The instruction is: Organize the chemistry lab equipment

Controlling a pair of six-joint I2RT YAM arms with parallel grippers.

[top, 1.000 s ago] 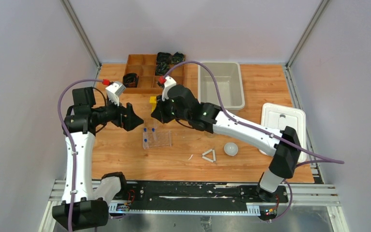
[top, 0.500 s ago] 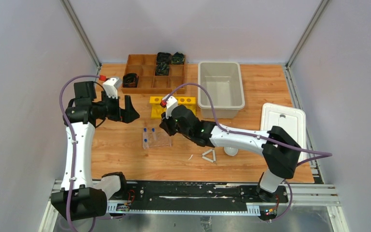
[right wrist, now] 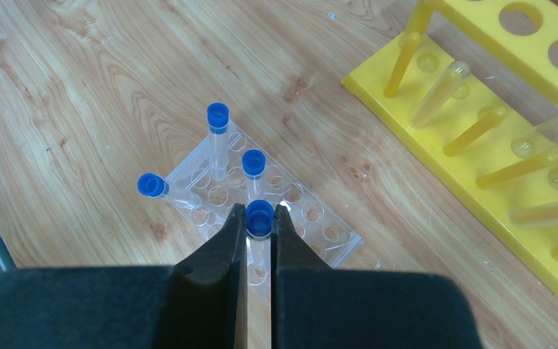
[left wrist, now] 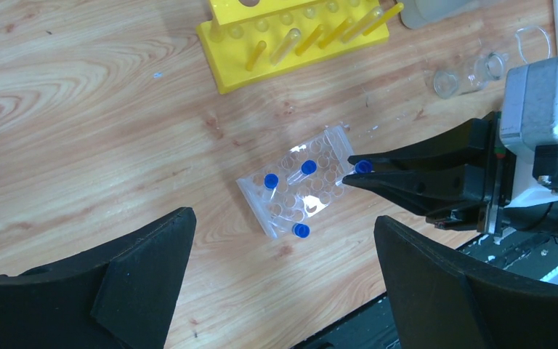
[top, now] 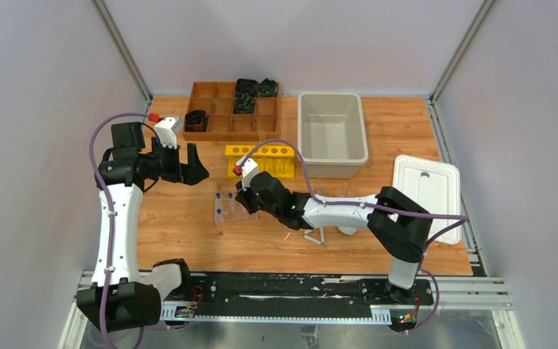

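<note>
I should next lower the upright blue-capped tube in my right gripper into the clear rack's open hole and let it go, because that hole is below the gripper.
My right gripper is shut on a small clear blue-capped tube, held upright over the clear rack. Two blue-capped tubes stand in that rack and a third leans at its left edge. From above, the right gripper sits at the rack's right end. My left gripper hangs open and empty, up and left of the rack. The yellow rack holds thin glass tubes. Two glass vessels, a white triangle and a white dish lie to the right.
A brown wooden divided tray with black coiled items stands at the back left. A grey bin is at the back centre and a white lid lies at the right edge. My right arm stretches across the triangle and the dish.
My right gripper has swung down and nearer with the tube, from beside the left gripper to over the clear rack. The left gripper drew back to the left, then stayed still.
</note>
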